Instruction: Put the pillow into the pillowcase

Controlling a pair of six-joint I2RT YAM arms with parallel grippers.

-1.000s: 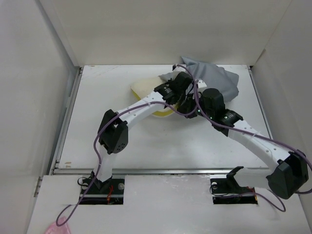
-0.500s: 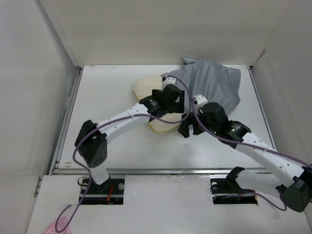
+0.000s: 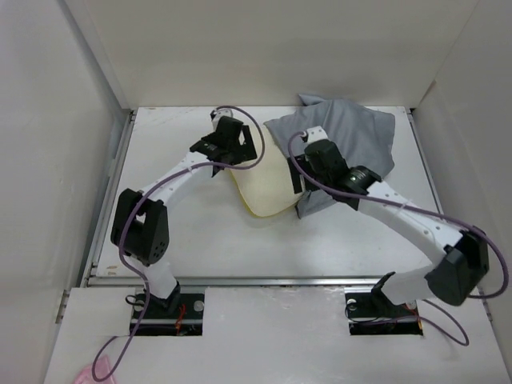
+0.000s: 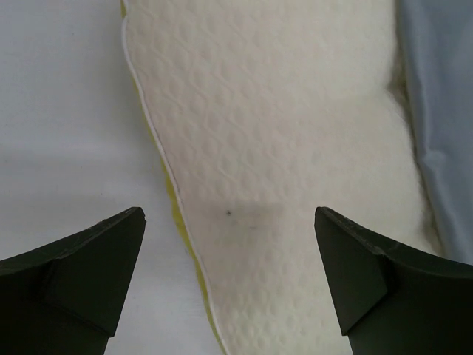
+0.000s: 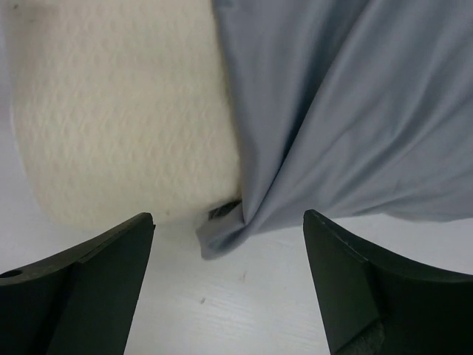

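My left gripper needs to go down next, until it is on the quilted cream fabric next to the yellow edge of the pillow.
The cream pillow (image 3: 264, 188) lies mid-table, its right part tucked under the grey pillowcase (image 3: 344, 140), which spreads toward the back right. My left gripper (image 3: 234, 157) hovers open over the pillow's left edge. In the left wrist view the quilted pillow (image 4: 281, 133) and its yellow edge run between the wide-apart fingers of the left gripper (image 4: 229, 222), with the pillowcase (image 4: 443, 111) at the right. My right gripper (image 3: 302, 182) is open above the pillowcase's near corner. The right wrist view shows the pillow (image 5: 118, 111), the pillowcase (image 5: 355, 111) and bare table under the right gripper (image 5: 229, 222).
White walls close in the white table (image 3: 176, 240) on the left, back and right. A metal rail (image 3: 264, 280) runs along its near edge, with both arm bases in front of it. A pink scrap (image 3: 92, 374) lies at the bottom left.
Both grippers have opened and let go. The left gripper moved left and back to the pillow's left edge. The right drew back over the pillowcase's near corner. The pillowcase now lies flatter.
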